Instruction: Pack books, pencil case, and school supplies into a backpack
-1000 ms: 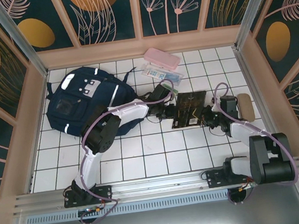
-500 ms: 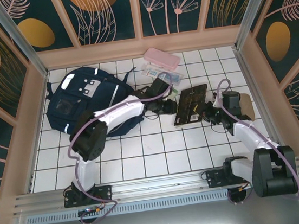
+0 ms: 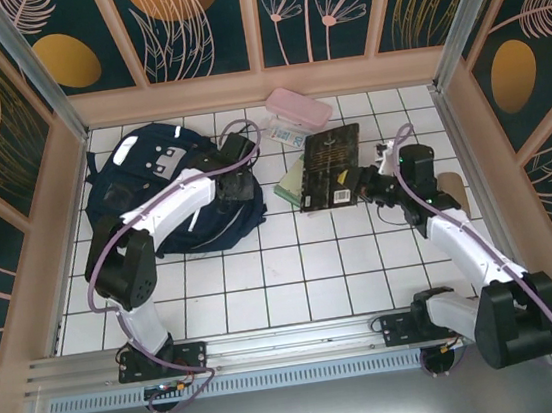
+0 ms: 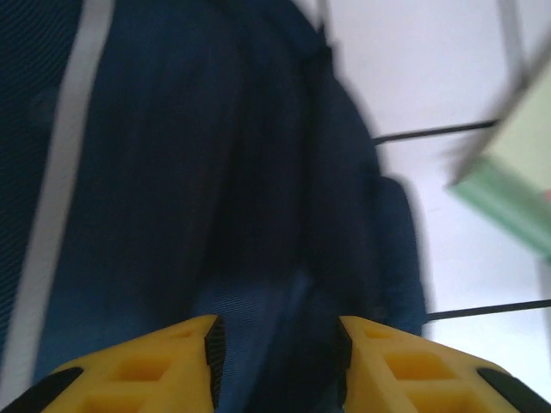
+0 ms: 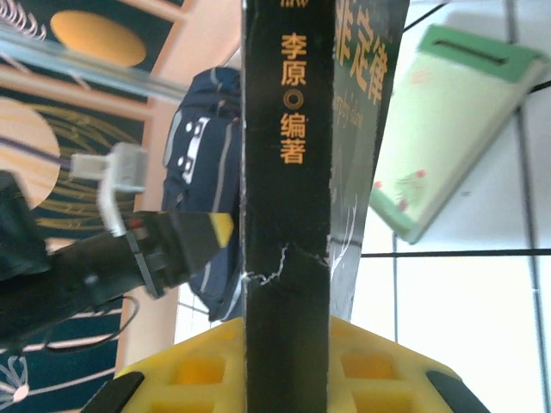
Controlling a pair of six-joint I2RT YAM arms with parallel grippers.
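The raised fold of the navy backpack (image 4: 287,308) runs between the left gripper's open yellow fingers, so the left gripper should lower onto that fold of fabric next.
The navy backpack (image 3: 154,196) lies at the back left, and its fabric (image 4: 172,172) is close under my left gripper (image 3: 239,168). That gripper (image 4: 275,353) is open, with nothing clamped between the yellow fingers. My right gripper (image 3: 367,187) is shut on the dark brown book (image 3: 331,164) and holds it raised roughly flat, back cover up, spine (image 5: 284,155) towards the wrist camera. A pale green book (image 3: 291,180) lies on the tiles just left of it (image 5: 439,129). The pink pencil case (image 3: 298,108) and a clear packet (image 3: 287,135) lie by the back wall.
A tan piece (image 3: 453,195) lies by the right wall behind my right arm. Wooden walls close in the tiled floor (image 3: 295,275) on three sides. The left arm's gripper (image 5: 176,245) appears beside the backpack (image 5: 202,146) in the right wrist view.
My left gripper let go of the dark book, opened and swung left onto the backpack. My right gripper lifted the book roughly flat and carried it back and left, over part of the green book.
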